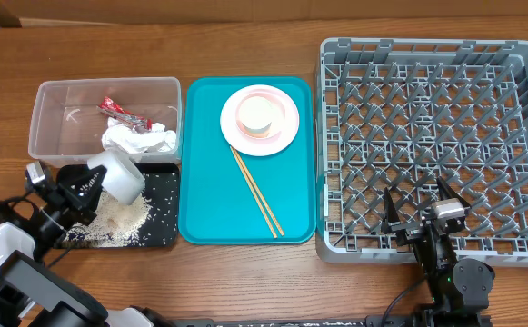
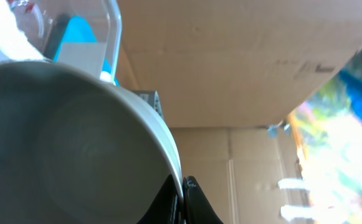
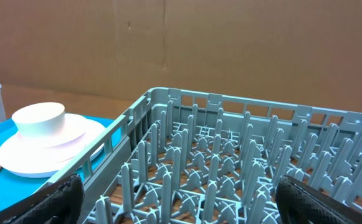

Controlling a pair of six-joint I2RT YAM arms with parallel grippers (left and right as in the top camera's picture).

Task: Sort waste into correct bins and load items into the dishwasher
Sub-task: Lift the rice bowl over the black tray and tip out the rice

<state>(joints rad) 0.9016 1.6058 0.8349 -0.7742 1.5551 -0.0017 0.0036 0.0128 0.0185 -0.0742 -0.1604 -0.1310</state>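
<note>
I will level the bowl with my left gripper next and lower it across to the bare teal by the chopsticks, then release it, because that spot is to the gripper's right in the overhead view.
My left gripper (image 1: 93, 184) is shut on the rim of the white bowl (image 1: 120, 174) and holds it tipped over the black tray (image 1: 165, 238), where loose rice (image 1: 123, 218) lies. The left wrist view shows the bowl's inside (image 2: 75, 143) with my fingertips (image 2: 184, 190) pinching its rim. The clear tub (image 1: 45, 95) holds the red wrapper (image 1: 118, 112) and the white napkin (image 1: 136, 138). The pink plate (image 1: 284, 130) on the teal tray carries the pink bowl (image 1: 244, 107) with the white cup (image 1: 259, 115) in it, and the chopsticks (image 1: 256, 193) lie beside it. My right gripper (image 1: 420, 214) is open and empty over the front of the grey dish rack (image 1: 427, 50).
The teal tray (image 1: 209, 200) lies between the bins and the rack. The right wrist view shows the rack's pegs (image 3: 230, 162) between my open fingers (image 3: 190, 202), with the plate stack (image 3: 43, 140) to the left. A cardboard wall stands behind the table.
</note>
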